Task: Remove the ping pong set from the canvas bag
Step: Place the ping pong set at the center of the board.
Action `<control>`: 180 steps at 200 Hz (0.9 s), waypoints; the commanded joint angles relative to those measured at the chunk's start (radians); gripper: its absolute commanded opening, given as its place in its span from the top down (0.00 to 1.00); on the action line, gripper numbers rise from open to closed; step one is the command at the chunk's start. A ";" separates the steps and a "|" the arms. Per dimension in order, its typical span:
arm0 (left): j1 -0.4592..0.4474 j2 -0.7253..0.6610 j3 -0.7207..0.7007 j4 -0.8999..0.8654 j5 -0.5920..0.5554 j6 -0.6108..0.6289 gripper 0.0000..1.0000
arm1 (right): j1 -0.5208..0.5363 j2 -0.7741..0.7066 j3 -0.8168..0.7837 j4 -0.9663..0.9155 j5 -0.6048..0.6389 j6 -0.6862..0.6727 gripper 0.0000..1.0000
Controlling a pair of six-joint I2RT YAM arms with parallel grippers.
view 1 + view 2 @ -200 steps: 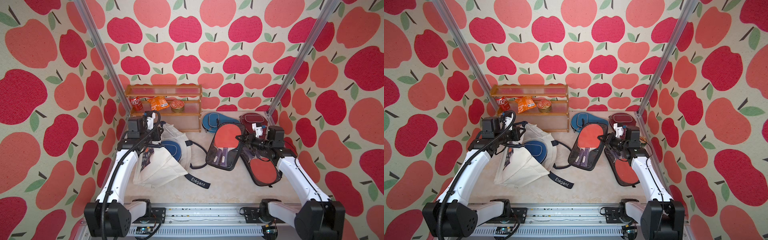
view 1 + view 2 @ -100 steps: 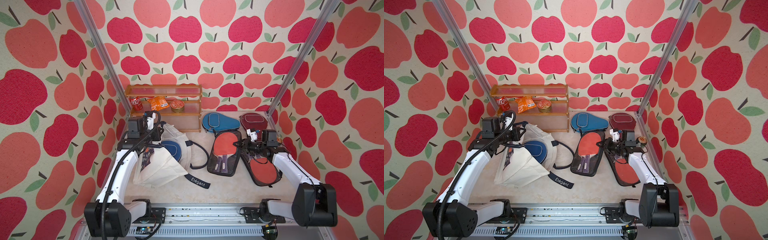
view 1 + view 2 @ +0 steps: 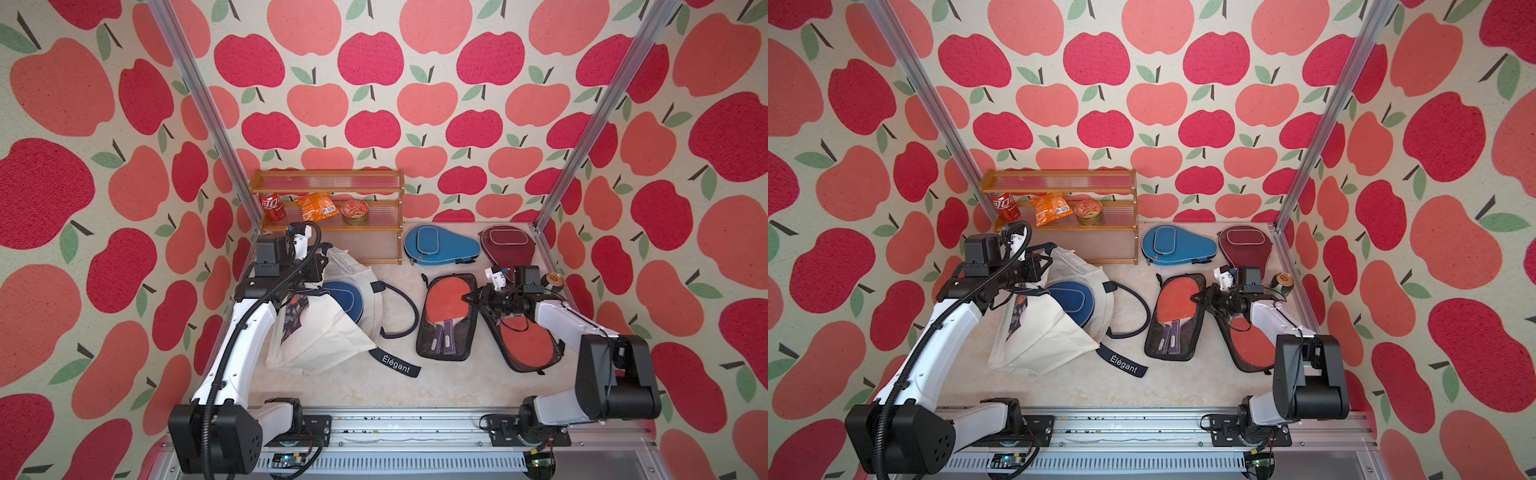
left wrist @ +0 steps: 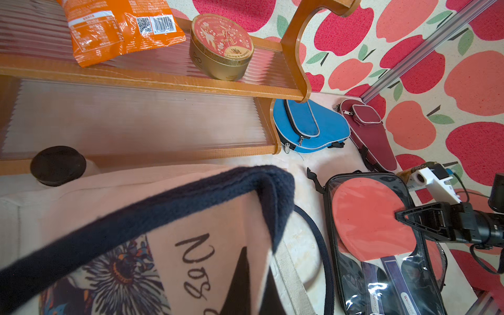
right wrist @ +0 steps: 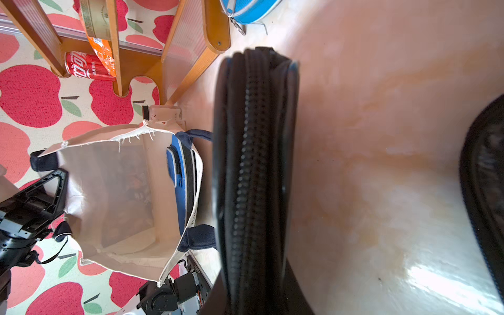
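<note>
My right gripper sets the ping pong set [image 3: 446, 316] slightly down on the bare tabletop next, then lets go of its edge, because the set is already clear of the bag.
The canvas bag [image 3: 316, 332] [image 3: 1038, 332] slumps open at the left. My left gripper [image 3: 316, 266] [image 4: 255, 289] is shut on its upper rim beside the navy handle [image 4: 163, 201]. A blue paddle case [image 3: 347, 297] [image 5: 181, 177] sits in the bag's mouth. The ping pong set [image 3: 446, 316] [image 3: 1177, 318], a black clear-front case with a red paddle, is held tilted right of the bag, its right edge still raised off the table. My right gripper [image 3: 467, 297] [image 5: 253, 300] is shut on its right edge, and the zipper [image 5: 253, 163] fills the right wrist view.
A second black case with a red paddle [image 3: 525, 345] lies under my right arm. A blue case [image 3: 436, 245] and a maroon case [image 3: 505, 243] lie at the back. The wooden shelf [image 3: 328, 183] holds snacks behind the bag. A can [image 3: 552, 281] stands by the right wall.
The right gripper has lowered the ping pong set from a raised tilt down toward the table, its right edge still held up. The left arm and the bag have not moved.
</note>
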 commanded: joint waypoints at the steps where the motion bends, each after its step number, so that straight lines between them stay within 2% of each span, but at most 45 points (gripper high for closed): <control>1: 0.005 0.002 -0.003 0.065 0.030 -0.011 1.00 | -0.006 0.024 -0.009 0.098 -0.048 -0.011 0.92; 50: 0.002 -0.003 -0.004 0.065 0.028 -0.008 1.00 | -0.006 0.090 -0.009 0.162 -0.046 0.008 0.86; 129: -0.004 -0.001 -0.007 0.064 0.018 0.001 1.00 | -0.007 0.157 -0.008 0.202 -0.043 0.011 0.71; 180: -0.009 -0.003 -0.007 0.059 0.006 0.007 1.00 | -0.006 0.157 -0.005 0.195 -0.014 0.006 0.53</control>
